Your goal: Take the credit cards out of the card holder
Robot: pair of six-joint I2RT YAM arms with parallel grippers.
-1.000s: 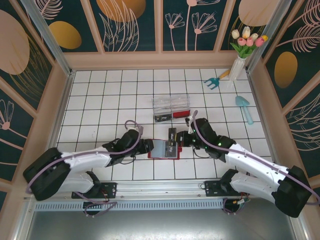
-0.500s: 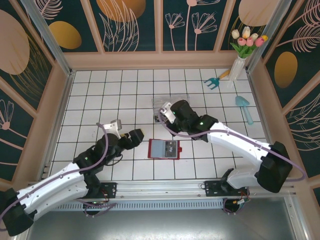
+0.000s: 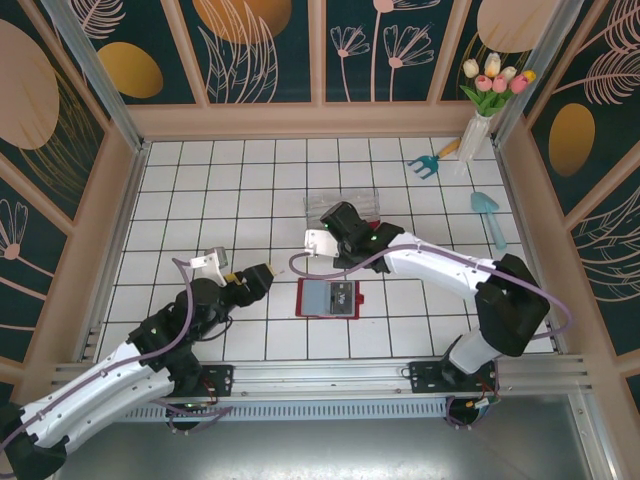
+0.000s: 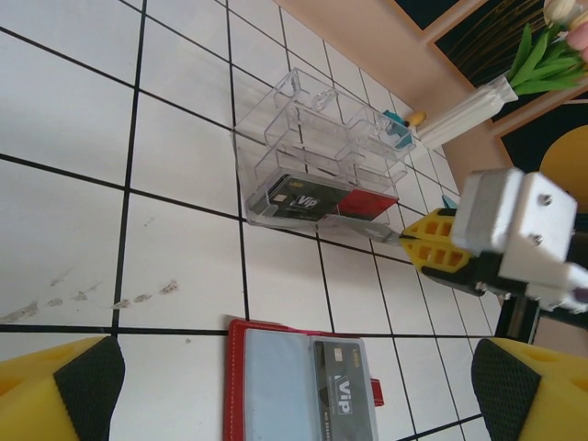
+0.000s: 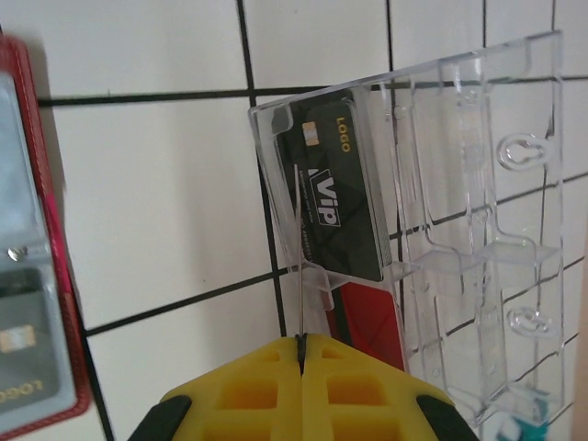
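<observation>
I need to lower my right gripper outward next and release the thin card onto the tray's black VIP card [image 5: 334, 193], because the black VIP card is below and outward of my fingers.
The card holder [image 3: 330, 297] lies open on the tiles, a dark-red wallet with grey-blue pockets [image 4: 276, 386]. A dark grey VIP credit card [image 4: 345, 401] sits in its right pocket. My right gripper [image 3: 318, 257] hangs between the holder and the clear tray [image 3: 345, 208], shut on a thin card [image 5: 300, 276] seen edge-on; that card [image 4: 381, 235] sticks out leftward from the tips. In the right wrist view the gripper [image 5: 301, 342] points at the tray's front wall. My left gripper [image 3: 255, 275] is open just left of the holder, its pads [image 4: 84, 384] wide apart and holding nothing.
The clear tray [image 5: 459, 184] holds a black VIP card [image 5: 335, 197] and a red piece [image 5: 372, 317]. A blue rake [image 3: 432, 160], a blue trowel [image 3: 490, 217] and a vase of tulips [image 3: 485, 105] stand at the back right. Wooden walls ring the tiled floor.
Both grippers left the card holder a second ago. The left arm drew back to the left and opened. The right swung up to the tray, then shifted left with a thin card in its jaws.
</observation>
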